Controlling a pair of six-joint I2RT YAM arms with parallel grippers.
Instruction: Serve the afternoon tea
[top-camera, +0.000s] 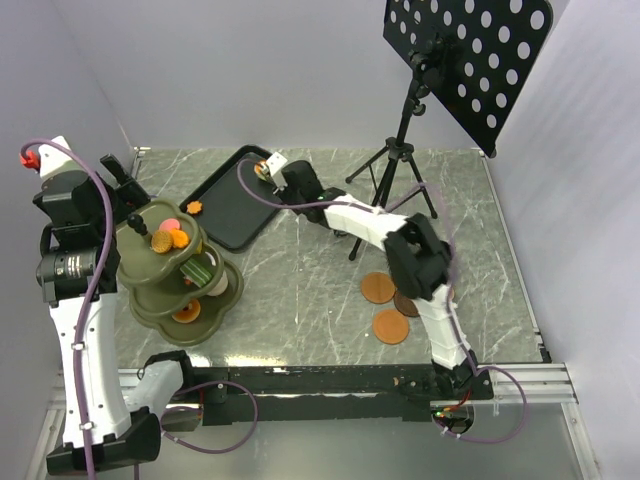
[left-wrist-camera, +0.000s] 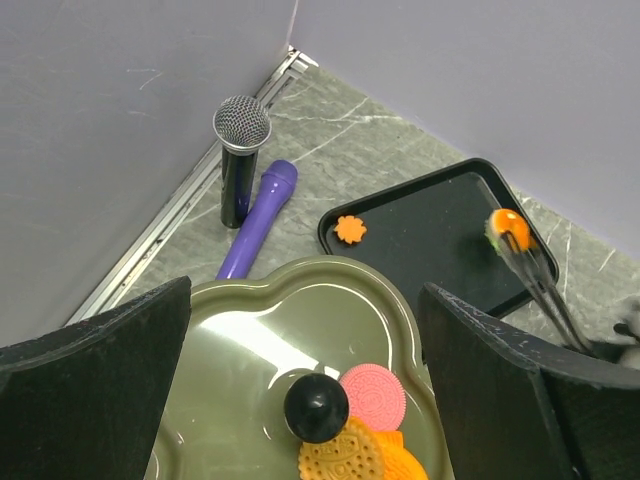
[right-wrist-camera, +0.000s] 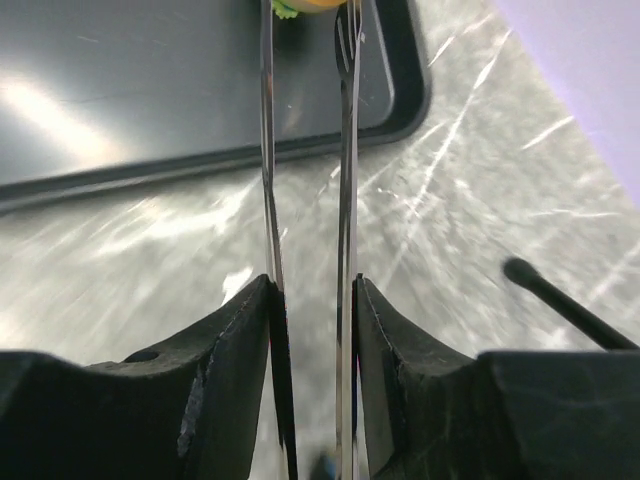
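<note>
Bare space shows on the stand's lower shelf (top-camera: 212, 304). I will move my right gripper back and to the left in the top view, over that shelf, to release the pastry in the bare space.
My right gripper (right-wrist-camera: 312, 290) is shut on thin metal tongs (right-wrist-camera: 345, 150), reaching to the far end of the black tray (top-camera: 225, 200). The tong tips pinch an orange and green pastry (left-wrist-camera: 508, 230) over the tray's far corner. An orange flower-shaped cookie (left-wrist-camera: 350, 229) lies on the tray. My left gripper (left-wrist-camera: 305, 330) hangs open above the top tier of an olive tiered stand (left-wrist-camera: 250, 330), its fingers (left-wrist-camera: 95, 380) wide apart and holding nothing. That tier carries a pink cookie (left-wrist-camera: 373, 395) and orange cookies (left-wrist-camera: 340, 455) beside a black knob (left-wrist-camera: 316, 407). Round brown-orange saucers (top-camera: 378, 288) lie on the table near the right arm.
A microphone (left-wrist-camera: 241, 150) and a purple handle (left-wrist-camera: 260, 215) lie by the far left wall. A perforated music stand (top-camera: 465, 60) on a tripod (top-camera: 395, 165) rises at the back right. The stand's lower tiers (top-camera: 187, 313) hold more pastries.
</note>
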